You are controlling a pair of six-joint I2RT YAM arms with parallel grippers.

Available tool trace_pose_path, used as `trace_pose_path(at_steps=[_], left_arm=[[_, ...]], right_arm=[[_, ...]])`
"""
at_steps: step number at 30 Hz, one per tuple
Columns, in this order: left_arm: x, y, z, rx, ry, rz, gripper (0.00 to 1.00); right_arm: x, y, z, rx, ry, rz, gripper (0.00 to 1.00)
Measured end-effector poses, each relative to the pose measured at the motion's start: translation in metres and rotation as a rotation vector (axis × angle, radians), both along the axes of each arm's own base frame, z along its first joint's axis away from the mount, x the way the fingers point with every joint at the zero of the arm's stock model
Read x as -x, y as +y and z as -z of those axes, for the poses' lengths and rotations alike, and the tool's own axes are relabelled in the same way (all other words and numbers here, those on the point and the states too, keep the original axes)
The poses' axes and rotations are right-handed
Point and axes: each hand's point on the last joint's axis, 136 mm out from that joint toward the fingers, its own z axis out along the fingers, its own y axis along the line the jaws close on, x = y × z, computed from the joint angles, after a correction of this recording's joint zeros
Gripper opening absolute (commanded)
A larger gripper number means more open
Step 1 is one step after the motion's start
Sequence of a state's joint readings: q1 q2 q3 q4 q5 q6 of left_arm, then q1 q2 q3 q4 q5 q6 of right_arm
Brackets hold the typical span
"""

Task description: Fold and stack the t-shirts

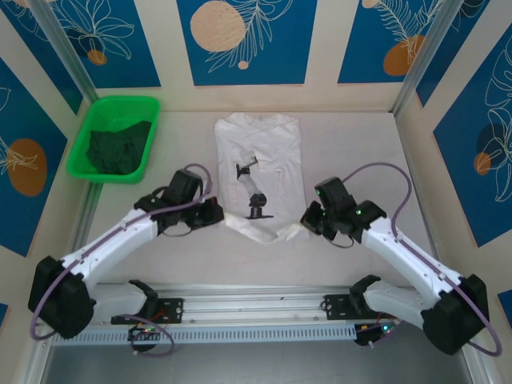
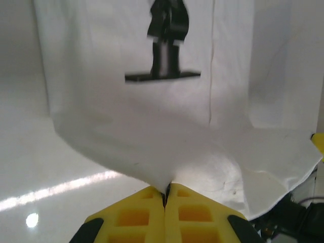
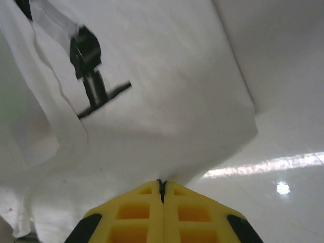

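My right gripper carries the t-shirt's hem corner straight outward to the t-shirt's side edge level with the print's top (image 1: 300, 165) next. It releases it there, since the folded t-shirt lies full length.
The white t-shirt (image 1: 258, 152) with a black chest print lies in the middle of the table, its sides folded in to a narrow strip. My left gripper (image 1: 218, 213) is shut on its near left hem corner; in the left wrist view the white cloth (image 2: 152, 126) runs into the pinched yellow fingers (image 2: 147, 212). My right gripper (image 1: 308, 220) is shut on the near right hem corner, and the white cloth (image 3: 152, 126) rises from between its yellow fingers (image 3: 177, 212). The dark green t-shirt (image 1: 120, 148) lies crumpled in the tray.
A bright green plastic tray (image 1: 90, 128) stands at the back left of the table. An aluminium rail (image 1: 256, 308) runs along the near edge between the arm bases. Patterned walls close in the table on three sides.
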State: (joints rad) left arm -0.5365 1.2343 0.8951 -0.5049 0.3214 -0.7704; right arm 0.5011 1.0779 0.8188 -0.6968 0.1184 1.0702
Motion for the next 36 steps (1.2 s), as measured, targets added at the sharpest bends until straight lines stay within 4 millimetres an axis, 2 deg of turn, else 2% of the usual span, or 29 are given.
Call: trace_pose_path(at_steps=[4, 8, 11, 15, 20, 24, 27, 29, 31, 34, 36], left_arm=[[-0.051, 0.004, 0.001, 0.005, 0.009, -0.047, 0.00], [-0.087, 0.018, 0.027, -0.022, 0.061, -0.118, 0.00], [-0.112, 0.015, 0.042, -0.038, 0.092, -0.130, 0.00], [-0.142, 0.006, 0.058, -0.048, 0.111, -0.132, 0.00], [-0.157, 0.011, 0.075, -0.072, 0.128, -0.144, 0.00], [-0.167, 0.020, 0.074, -0.084, 0.112, -0.164, 0.01], [-0.177, 0.024, 0.069, -0.084, 0.096, -0.177, 0.08], [-0.186, 0.024, 0.066, -0.088, 0.077, -0.176, 0.19], [-0.195, 0.024, 0.065, -0.091, 0.069, -0.176, 0.29], [-0.212, 0.028, 0.067, -0.101, 0.062, -0.185, 0.50], [-0.218, 0.036, 0.067, -0.113, 0.063, -0.201, 0.59]], right_arm=[[-0.053, 0.000, -0.005, 0.007, 0.007, 0.019, 0.00], [-0.106, 0.000, 0.005, 0.013, 0.030, 0.031, 0.00], [-0.135, -0.007, 0.019, 0.014, 0.058, 0.058, 0.00], [-0.164, -0.014, 0.034, 0.009, 0.093, 0.082, 0.00], [-0.192, -0.018, 0.049, -0.022, 0.123, 0.087, 0.00], [-0.209, -0.018, 0.055, -0.040, 0.135, 0.083, 0.00], [-0.218, -0.018, 0.059, -0.047, 0.144, 0.080, 0.01], [-0.221, -0.017, 0.061, -0.051, 0.155, 0.079, 0.10], [-0.226, -0.017, 0.062, -0.055, 0.163, 0.077, 0.31], [-0.234, -0.019, 0.064, -0.068, 0.178, 0.080, 0.51], [-0.238, -0.026, 0.061, -0.071, 0.174, 0.086, 0.54]])
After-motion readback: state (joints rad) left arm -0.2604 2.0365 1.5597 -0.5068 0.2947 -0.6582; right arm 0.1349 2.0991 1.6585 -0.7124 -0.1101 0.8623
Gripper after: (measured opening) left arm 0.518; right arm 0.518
